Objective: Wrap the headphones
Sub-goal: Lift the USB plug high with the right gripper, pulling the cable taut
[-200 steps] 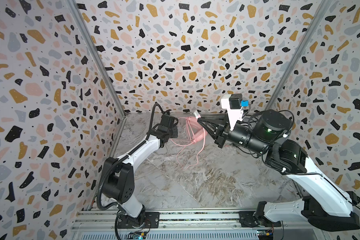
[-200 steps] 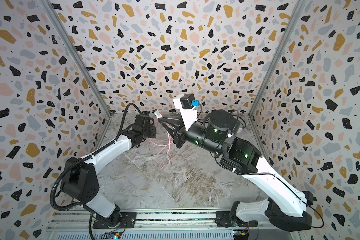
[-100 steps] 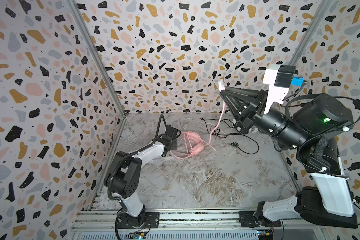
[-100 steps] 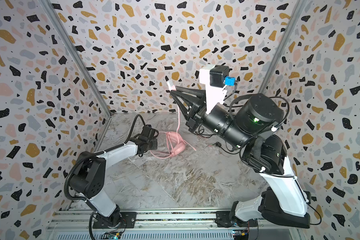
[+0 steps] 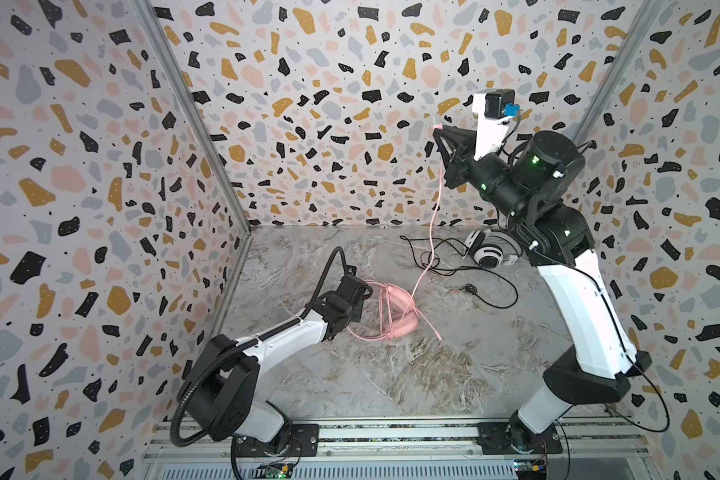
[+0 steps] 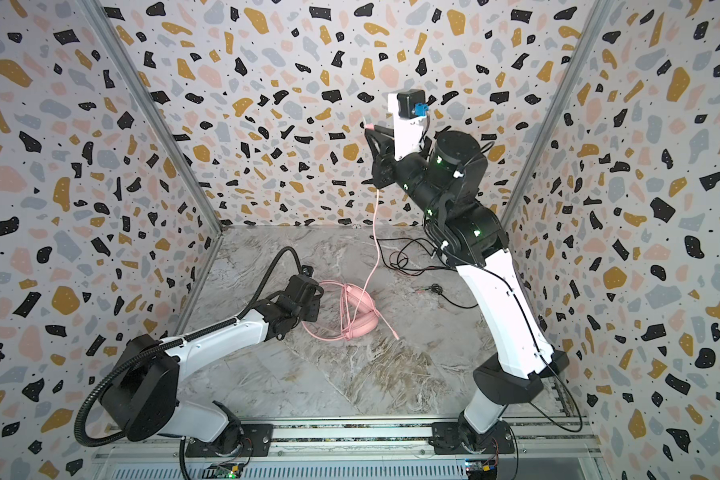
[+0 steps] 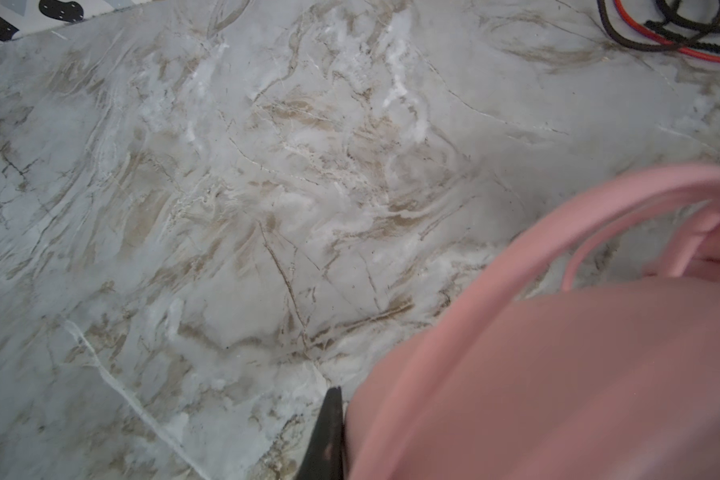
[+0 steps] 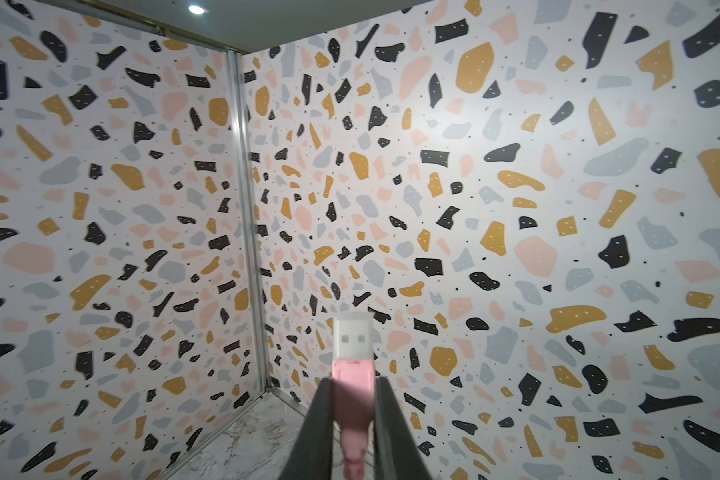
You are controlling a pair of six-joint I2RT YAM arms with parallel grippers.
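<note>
The cord is still hanging unwrapped. My right gripper needs to move down next toward the headphones' pink ear cups below it and let go of the plug beside them.
The pink headphones [image 5: 395,318] [image 6: 358,316] are held up above the marble table, with loops of pink cord around them. My left gripper [image 5: 367,291] [image 6: 319,297] is shut on their band; in the left wrist view one dark finger [image 7: 328,432] presses against the pink headphones [image 7: 558,374]. My right gripper [image 5: 436,129] [image 6: 368,127] [image 8: 353,390] is raised high by the back wall, shut on the cord's pink USB plug [image 8: 352,345]. The pink cord [image 5: 433,232] [image 6: 376,232] hangs from it down to the headphones. The white-and-black headphones [image 5: 489,251] lie at the back right.
Thin black and red cords [image 5: 487,291] [image 6: 400,259] [image 7: 682,41] sprawl over the back right of the table [image 5: 412,374]. Patterned walls close in the left, back and right sides. The right arm hides most of the white-and-black headset in a top view.
My right gripper has risen a little higher by the back wall, drawing the pink cord up. The left gripper has brought the pink headphones forward.
</note>
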